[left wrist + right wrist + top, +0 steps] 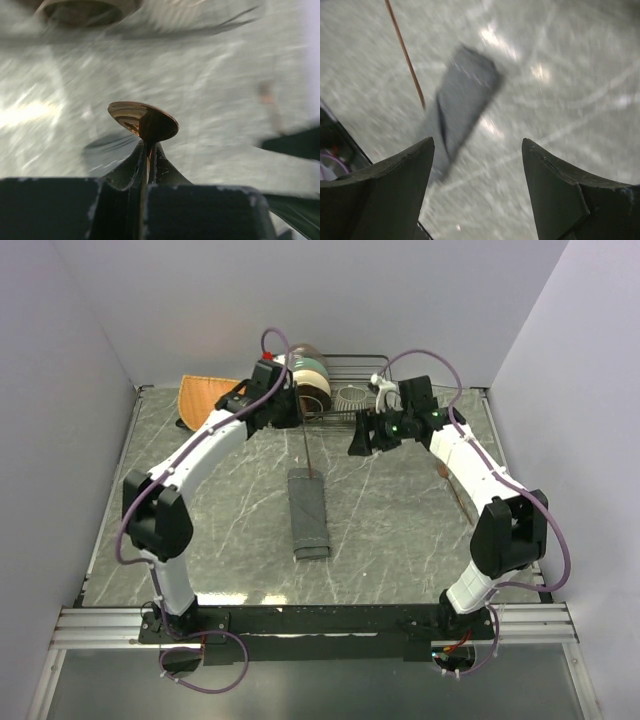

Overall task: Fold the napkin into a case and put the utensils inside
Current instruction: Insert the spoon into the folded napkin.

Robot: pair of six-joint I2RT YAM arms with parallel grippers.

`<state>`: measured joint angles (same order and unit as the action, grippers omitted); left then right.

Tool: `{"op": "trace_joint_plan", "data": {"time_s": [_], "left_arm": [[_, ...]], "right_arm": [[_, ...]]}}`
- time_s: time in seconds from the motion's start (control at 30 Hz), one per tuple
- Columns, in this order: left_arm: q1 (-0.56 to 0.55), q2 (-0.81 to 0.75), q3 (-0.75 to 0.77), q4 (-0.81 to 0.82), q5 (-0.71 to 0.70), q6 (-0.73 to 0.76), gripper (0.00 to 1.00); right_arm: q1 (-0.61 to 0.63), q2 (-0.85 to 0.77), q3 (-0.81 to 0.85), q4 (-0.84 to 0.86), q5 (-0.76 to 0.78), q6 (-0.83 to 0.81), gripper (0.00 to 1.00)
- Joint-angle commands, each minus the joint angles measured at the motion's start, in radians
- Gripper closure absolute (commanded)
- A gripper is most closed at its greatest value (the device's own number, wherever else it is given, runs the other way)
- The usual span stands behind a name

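The spoon goes down and back with my left gripper over the case's far end (305, 485) (107, 156) for its release next, since its thin handle already hangs toward the cloth.
The napkin lies folded as a long narrow dark grey case (308, 512) in the middle of the table, and it shows blurred in the right wrist view as the case (465, 95). My left gripper (297, 412) is above the case's far end, shut on a copper spoon. The spoon's oval bowl (142, 120) sticks out past the fingertips of the left gripper (148, 146). Its thin handle (305, 450) hangs down toward the case's top edge, and the right wrist view shows this handle (405, 55) too. My right gripper (358, 440) hovers to the right of the spoon. The right gripper (477, 142) is open and holds nothing.
A wire rack (350, 365) stands at the back with round dishes (310, 380) in it. An orange woven mat (205, 395) lies at the back left. Grey walls close in both sides.
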<state>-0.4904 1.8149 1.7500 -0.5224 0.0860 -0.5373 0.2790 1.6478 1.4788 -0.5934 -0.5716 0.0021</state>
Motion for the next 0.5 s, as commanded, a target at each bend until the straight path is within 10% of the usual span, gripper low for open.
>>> {"op": "trace_joint_plan", "data": {"time_s": [0.0, 0.47], "left_arm": [[-0.014, 0.055, 0.019, -0.125, -0.181, 0.019, 0.99], [-0.022, 0.188, 0.049, -0.194, -0.155, 0.028, 0.99]], "right_arm": [[0.000, -0.103, -0.049, -0.037, 0.081, -0.079, 0.21], [-0.041, -0.198, -0.176, -0.020, 0.073, -0.048, 0.21]]}}
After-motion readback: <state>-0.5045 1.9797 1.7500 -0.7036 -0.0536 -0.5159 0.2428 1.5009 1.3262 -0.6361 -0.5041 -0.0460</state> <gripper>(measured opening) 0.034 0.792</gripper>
